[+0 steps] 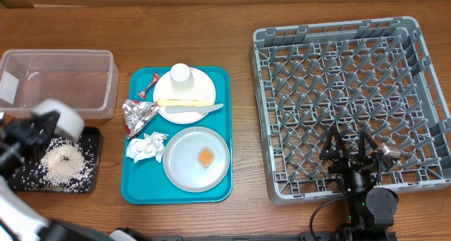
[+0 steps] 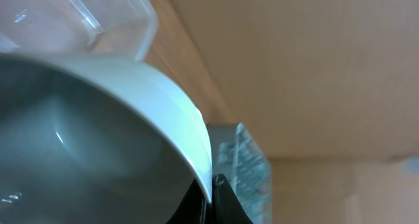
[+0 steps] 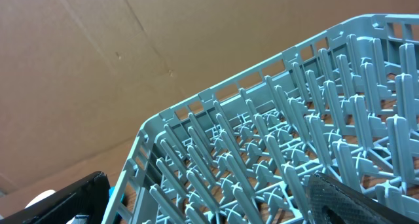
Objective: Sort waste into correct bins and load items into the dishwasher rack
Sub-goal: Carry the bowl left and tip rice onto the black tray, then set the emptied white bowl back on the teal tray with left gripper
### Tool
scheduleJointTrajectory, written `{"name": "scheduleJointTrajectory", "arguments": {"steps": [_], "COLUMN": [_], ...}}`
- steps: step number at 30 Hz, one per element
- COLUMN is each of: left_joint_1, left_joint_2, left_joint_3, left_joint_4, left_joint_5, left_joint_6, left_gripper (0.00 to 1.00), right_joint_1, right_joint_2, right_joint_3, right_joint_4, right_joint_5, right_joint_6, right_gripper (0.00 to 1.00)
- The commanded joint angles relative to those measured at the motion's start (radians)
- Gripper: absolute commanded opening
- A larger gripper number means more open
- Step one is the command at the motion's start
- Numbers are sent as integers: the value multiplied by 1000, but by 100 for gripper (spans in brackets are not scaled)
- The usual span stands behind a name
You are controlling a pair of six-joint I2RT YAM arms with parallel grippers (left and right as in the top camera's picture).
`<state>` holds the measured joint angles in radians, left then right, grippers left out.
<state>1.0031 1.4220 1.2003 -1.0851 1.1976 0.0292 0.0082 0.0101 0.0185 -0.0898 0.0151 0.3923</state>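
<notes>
My left gripper swings over the teal tray's near corner by the napkin (image 1: 146, 146) next, since that spot is bare. It then levels the bowl, brings it down and releases it there.
My left gripper (image 2: 211, 188) is shut on the rim of the white bowl (image 1: 62, 118), holding it tipped above the black tray (image 1: 90, 179), where a pile of rice (image 1: 65, 163) lies. The clear tub (image 1: 60, 79) stands just behind. On the teal tray (image 1: 134, 188) are a pinkish-white plate (image 1: 201, 82) with a white cup (image 1: 181, 73) and yellow (image 1: 184, 101) and pale (image 1: 195, 109) utensils, silver foil (image 1: 139, 113), a white napkin (image 1: 146, 146), red wrappers (image 1: 151, 82), and a grey plate (image 1: 184, 163) holding an orange square (image 1: 205, 157). My right gripper (image 1: 350, 148) is open and empty over the front of the grey rack (image 1: 349, 93).
The rack (image 3: 275, 139) fills the right wrist view, with upright pegs between and beyond the fingers. The clear tub's corner (image 2: 98, 21) shows above the bowl (image 2: 98, 139) in the left wrist view. Bare wooden table lies between the teal tray and the rack.
</notes>
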Motion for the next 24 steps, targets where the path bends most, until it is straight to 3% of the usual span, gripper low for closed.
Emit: {"name": "scheduleJointTrajectory", "arguments": {"steps": [1,8,15,18,24], "left_joint_1": [-201,-689,-1060,-1141,-1167], "left_joint_2": [-118,-153,-117,-107,-102], "left_joint_3": [137,229,195,148,8], "left_joint_4": [-65,-198,-303,-327,-298], "left_joint_5": [-303,-778,-1032,-1072,-1075], "left_joint_6": [-26,-101,-332,-402,-456], "left_gripper": [4,4,4,4,4], "right_joint_1": [3,3,3,3,3], "right_joint_2": [-5,-5,-5,-5,-5], "right_joint_3": [-11,-11,-11,-11,-11], "right_joint_4": [8,8,8,8,8], "right_joint_5": [2,2,2,2,2], "right_joint_6": [-4,-4,-3,-4,-4], "right_gripper": [100,100,100,100,100]}}
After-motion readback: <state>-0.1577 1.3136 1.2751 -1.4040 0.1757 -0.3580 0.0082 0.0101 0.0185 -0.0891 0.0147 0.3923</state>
